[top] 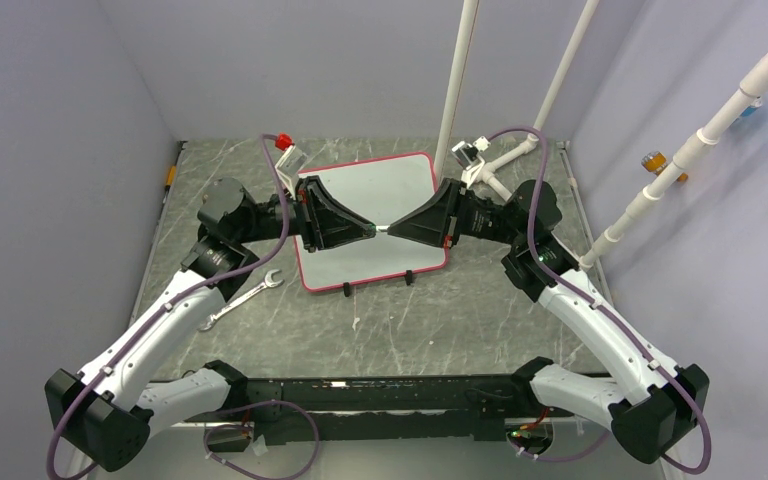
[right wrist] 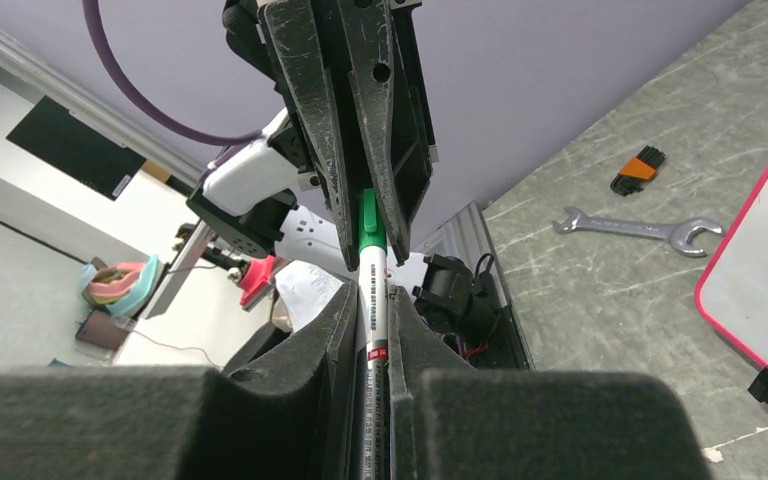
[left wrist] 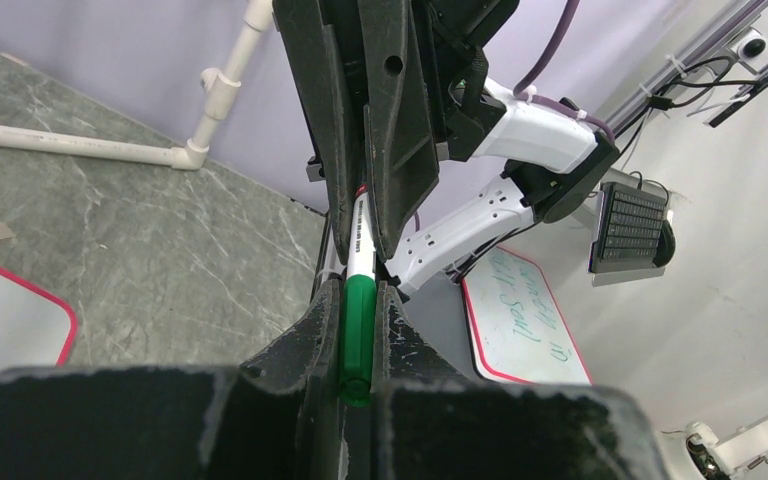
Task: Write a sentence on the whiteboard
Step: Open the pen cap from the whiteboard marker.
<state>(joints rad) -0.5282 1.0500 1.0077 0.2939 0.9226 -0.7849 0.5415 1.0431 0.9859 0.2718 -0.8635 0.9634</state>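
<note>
The left gripper pulls the cap off next, carries it back and down, and releases it, since bare tabletop is below, back past the whiteboard's clip feet.
The whiteboard [top: 380,185], white with a red-pink frame and two black clip feet, lies on the table's far middle. Its visible surface is blank; no sentence shows on it. A marker [top: 381,229] hangs level above the board, held between both grippers. My left gripper [top: 368,230] is shut on the marker's green cap [left wrist: 358,330]. My right gripper [top: 394,228] is shut on the white barrel [right wrist: 372,290]. In the right wrist view the green cap [right wrist: 368,225] sits between the left fingers. Board edges show in the left wrist view [left wrist: 0,320] and the right wrist view [right wrist: 760,280].
A steel wrench [top: 245,297] lies left of the board, also in the right wrist view [right wrist: 640,228]. An orange-and-black hex key set [right wrist: 638,168] lies by the left wall. White pipes [top: 457,90] rise at the back. Another board with green writing [left wrist: 515,320] lies outside the cell.
</note>
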